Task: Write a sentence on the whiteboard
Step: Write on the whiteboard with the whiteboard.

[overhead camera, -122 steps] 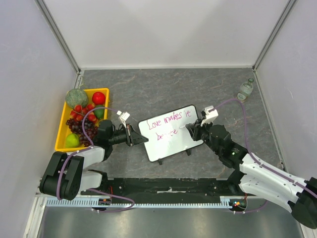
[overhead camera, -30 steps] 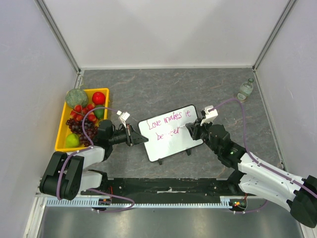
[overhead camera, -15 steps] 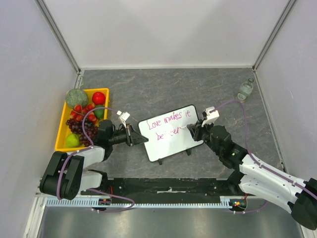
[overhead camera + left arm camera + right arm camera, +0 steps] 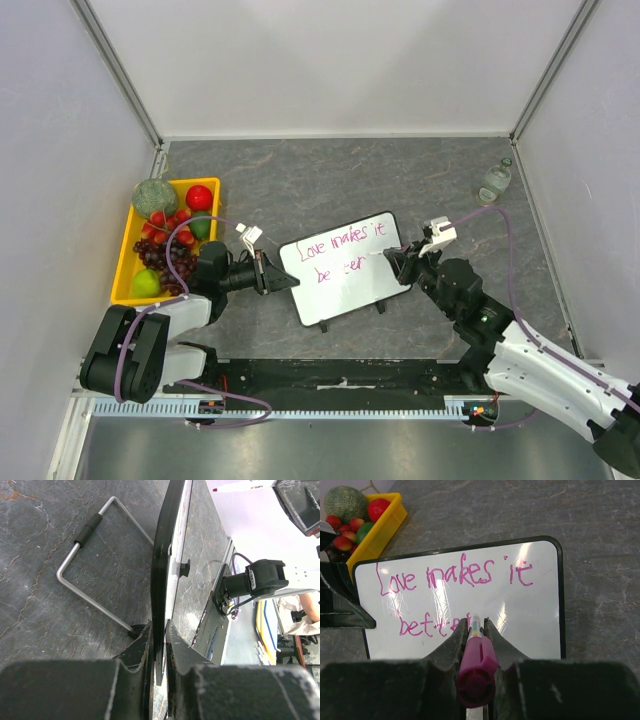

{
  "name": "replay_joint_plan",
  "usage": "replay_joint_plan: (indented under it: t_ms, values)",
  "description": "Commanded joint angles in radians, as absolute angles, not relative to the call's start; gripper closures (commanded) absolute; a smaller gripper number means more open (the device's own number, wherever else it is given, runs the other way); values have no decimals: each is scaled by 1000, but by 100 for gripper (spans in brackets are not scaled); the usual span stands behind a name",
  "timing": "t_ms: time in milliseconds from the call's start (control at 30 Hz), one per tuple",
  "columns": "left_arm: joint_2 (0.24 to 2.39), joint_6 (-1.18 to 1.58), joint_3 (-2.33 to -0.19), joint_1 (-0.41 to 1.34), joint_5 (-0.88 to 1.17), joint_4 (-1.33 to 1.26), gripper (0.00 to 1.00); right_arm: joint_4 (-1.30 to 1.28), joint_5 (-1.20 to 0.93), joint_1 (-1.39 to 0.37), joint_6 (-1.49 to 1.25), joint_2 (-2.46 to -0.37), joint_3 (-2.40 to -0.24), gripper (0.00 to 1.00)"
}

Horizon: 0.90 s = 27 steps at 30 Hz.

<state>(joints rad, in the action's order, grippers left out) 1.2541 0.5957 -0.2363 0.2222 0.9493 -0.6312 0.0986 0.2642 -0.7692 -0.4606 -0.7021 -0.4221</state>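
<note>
Next, my right gripper draws back after the last letter, moves down and releases the marker, since bare tabletop by the board's near edge [image 4: 398, 343] lies below and back.
The whiteboard [image 4: 345, 285] lies tilted on the grey table, black-framed; it also shows in the right wrist view [image 4: 540, 610] and edge-on in the left wrist view [image 4: 161, 555]. The sentence [image 4: 343, 252] is pink, two lines: "Love makes it" over "better" [image 4: 455, 577]. My left gripper [image 4: 268, 273] is shut on the board's left edge, the frame between its jaws [image 4: 159, 630]. My right gripper [image 4: 393, 258] is shut on a magenta marker [image 4: 476, 667]; its tip sits over the end of the second line.
A yellow tray [image 4: 128, 245] of fruit stands at the left, behind my left arm. A small clear bottle [image 4: 495, 181] stands at the far right. The board's wire stand [image 4: 95, 565] rests on the table under it.
The right arm has drawn back to the right and lifted slightly from the board. The second line has grown by a letter or so. The left gripper has not moved.
</note>
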Motion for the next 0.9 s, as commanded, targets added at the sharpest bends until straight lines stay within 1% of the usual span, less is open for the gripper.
replay_joint_plan:
  t_ms: [0, 567, 700, 867]
  values:
    - [1262, 571, -256, 224, 940, -653, 98, 104, 278, -767, -482, -664, -399, 100]
    - [1259, 572, -255, 224, 940, -653, 98, 118, 298, -765, -489, -750, -330, 100]
    - [1255, 569, -253, 222, 940, -652, 98, 109, 299, -765, -497, -710, -342, 100]
    - [1227, 561, -253, 222, 933, -637, 97, 40, 291, -764, -511, -594, -405, 100]
